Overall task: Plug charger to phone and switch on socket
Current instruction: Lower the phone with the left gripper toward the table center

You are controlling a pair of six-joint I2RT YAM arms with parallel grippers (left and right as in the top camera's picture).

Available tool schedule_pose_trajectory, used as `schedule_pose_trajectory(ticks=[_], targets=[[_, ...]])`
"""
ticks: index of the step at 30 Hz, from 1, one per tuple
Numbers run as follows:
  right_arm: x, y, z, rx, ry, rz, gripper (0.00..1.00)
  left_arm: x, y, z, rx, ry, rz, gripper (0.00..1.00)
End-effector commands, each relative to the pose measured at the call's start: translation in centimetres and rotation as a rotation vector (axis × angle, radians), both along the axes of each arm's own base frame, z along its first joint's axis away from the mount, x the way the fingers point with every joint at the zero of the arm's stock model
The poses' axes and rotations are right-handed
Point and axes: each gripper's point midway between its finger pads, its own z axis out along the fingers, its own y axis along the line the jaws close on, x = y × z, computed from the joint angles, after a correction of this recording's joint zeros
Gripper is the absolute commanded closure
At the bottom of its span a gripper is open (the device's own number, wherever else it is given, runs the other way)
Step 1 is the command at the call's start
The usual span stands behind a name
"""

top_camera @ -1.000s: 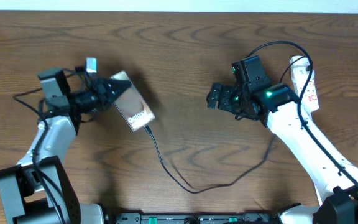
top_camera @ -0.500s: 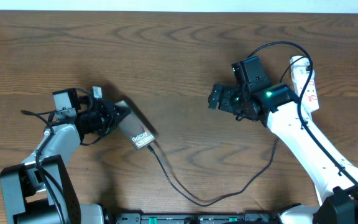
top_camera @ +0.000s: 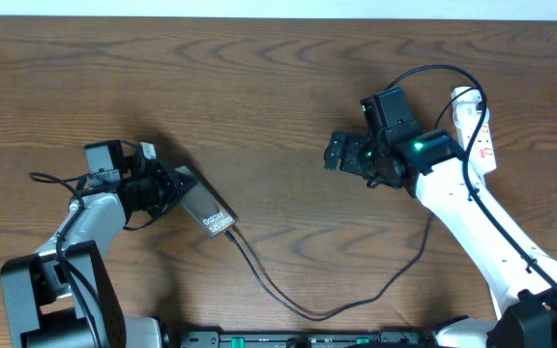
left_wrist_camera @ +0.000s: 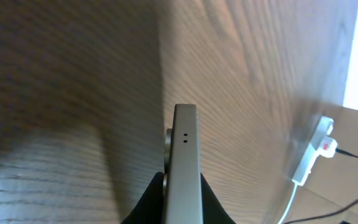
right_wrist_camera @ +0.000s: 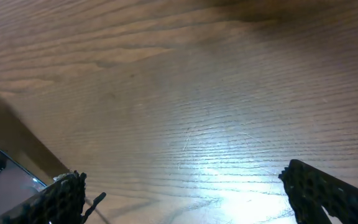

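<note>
The charger is already plugged in. My left gripper will next bring the phone [top_camera: 207,207] down onto the empty table and then let it go.
The phone [top_camera: 207,207] is a bronze slab with white "Galaxy" lettering, at the left of the table. My left gripper [top_camera: 174,186] is shut on its upper end; the left wrist view shows the phone's thin edge [left_wrist_camera: 184,162] between the fingers. The charger [top_camera: 307,307], a thin black cable, is plugged into the phone's lower end and loops along the front of the table toward the right. The socket [top_camera: 476,128], a white power strip with red markings, lies at the far right and shows in the left wrist view [left_wrist_camera: 316,150]. My right gripper [top_camera: 335,153] is open and empty over bare wood [right_wrist_camera: 185,186].
The charger cable rises past my right arm to the socket. A white strip edges the table's far side. My right arm lies across the right front of the table.
My left gripper has carried the phone down and toward the front, lowering it to the table. The cable's loop shifted with it. The right arm has not moved.
</note>
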Motion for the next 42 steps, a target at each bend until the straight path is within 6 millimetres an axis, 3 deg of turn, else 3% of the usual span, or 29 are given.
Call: schedule_pose_trajectory(ticks=[1, 14, 23, 29, 37, 42], targets=[[0.1, -0.2, 0.2, -0.014, -0.015, 0.005, 0.01, -0.2, 0.0, -1.1, 0.002, 0.038, -0.002, 0.93], [-0.1, 0.1, 0.3, -0.014, -0.016, 0.014, 0.01, -1.3, -0.3, -4.0, -0.021, 0.139, -0.002, 0.93], [-0.1, 0.1, 0.3, -0.014, -0.017, 0.014, 0.01, -1.4, -0.3, -4.1, -0.023, 0.147, -0.003, 0.91], [0.0, 0.1, 0.3, -0.012, -0.019, 0.014, 0.01, -1.6, -0.4, -4.1, -0.024, 0.157, -0.003, 0.63], [0.0, 0.1, 0.3, -0.013, -0.019, 0.014, 0.01, -2.2, -0.3, -4.4, -0.02, 0.185, 0.001, 0.5], [0.0, 0.1, 0.3, -0.013, -0.019, 0.014, 0.01, -4.0, 0.7, -5.7, 0.056, 0.287, 0.027, 0.47]])
